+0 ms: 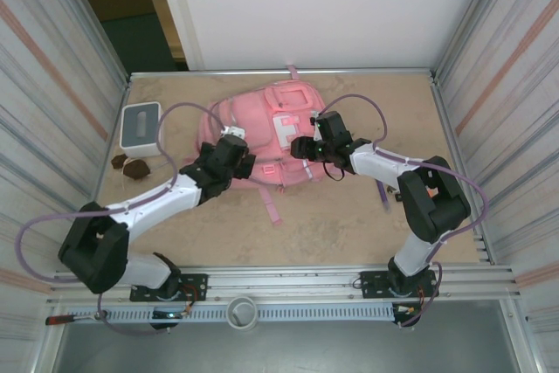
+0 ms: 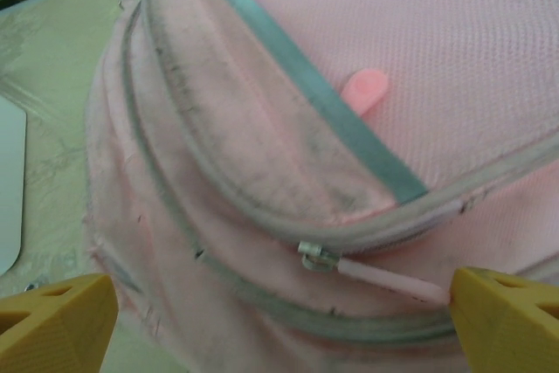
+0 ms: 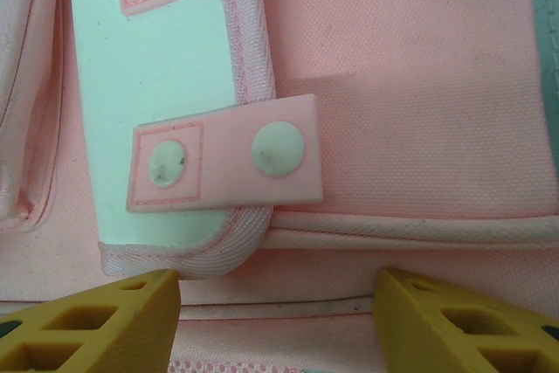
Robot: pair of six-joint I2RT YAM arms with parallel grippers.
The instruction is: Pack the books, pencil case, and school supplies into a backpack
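I need to lower the open fingers of my left gripper around the loose tab of the pale pink zip pull [image 2: 393, 283] next and close them, because it is below, between my spread fingers.
The pink backpack [image 1: 262, 128] lies flat in the middle of the table. My left gripper [image 1: 229, 141] hovers over its left side, open wide. In the left wrist view its yellow fingertips [image 2: 52, 321] straddle a closed zipper, with the metal zipper slider [image 2: 316, 257] and its pink pull tab [image 2: 393, 281] between them, and nothing is gripped. My right gripper [image 1: 307, 144] is over the front pocket, jaws apart on flat pink fabric [image 3: 279, 303] below a pale patch with a snap tab [image 3: 225, 163]. A slim purplish stick [image 1: 383, 194] lies by the right forearm. The books and the pencil case are out of view.
A white box with a grey top [image 1: 140, 127] stands at the left, with small dark brown lumps [image 1: 131, 166] in front of it. A pink strap [image 1: 272, 203] trails toward the near edge. Walls close in the table on both sides.
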